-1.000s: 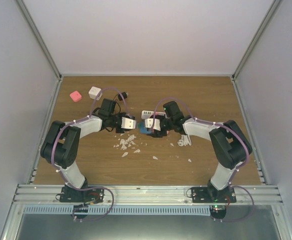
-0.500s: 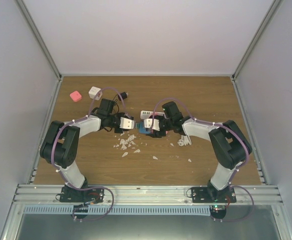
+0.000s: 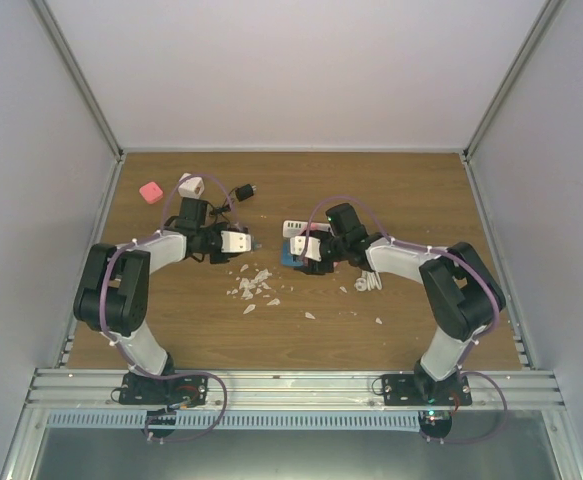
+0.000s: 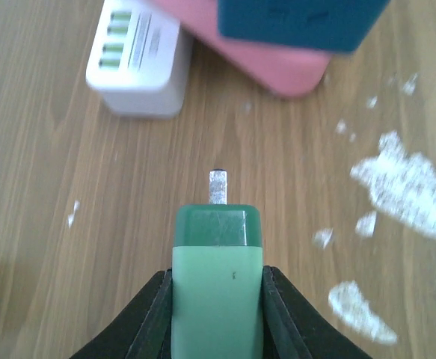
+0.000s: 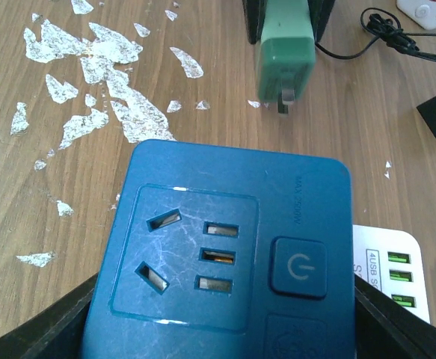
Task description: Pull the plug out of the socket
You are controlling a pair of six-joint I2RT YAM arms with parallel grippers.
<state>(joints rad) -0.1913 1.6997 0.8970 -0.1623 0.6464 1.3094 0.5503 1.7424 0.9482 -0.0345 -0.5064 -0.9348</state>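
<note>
The plug's prong is bare, so next my left gripper must go left in the top view and down to release the plug on bare wood by the pink cube [image 3: 157,222].
The green plug [image 4: 218,284] is free of the socket, its metal prong [image 4: 218,187] bare and pointing at the socket. My left gripper [image 4: 218,307] is shut on the plug's sides, left of centre [image 3: 239,242] in the top view. The blue socket [image 5: 225,254] shows empty slots and a power button. My right gripper [image 5: 225,340] is shut on the socket, with black fingers [image 5: 49,333] at both its edges. A gap of bare table lies between the plug [image 5: 285,52] and the socket [image 3: 288,258]. In the left wrist view the socket [image 4: 300,22] has a pink body beneath it.
A white USB charger [image 3: 296,228] lies just behind the socket. White flakes [image 3: 256,285] litter the wood in front. A black cable [image 3: 241,190], a white cube [image 3: 191,186] and a pink cube [image 3: 151,192] sit at the back left. A white object [image 3: 368,283] lies by the right arm.
My left gripper has drawn back to the left with the green plug, widening the gap to the socket. The right gripper and socket have stayed put.
</note>
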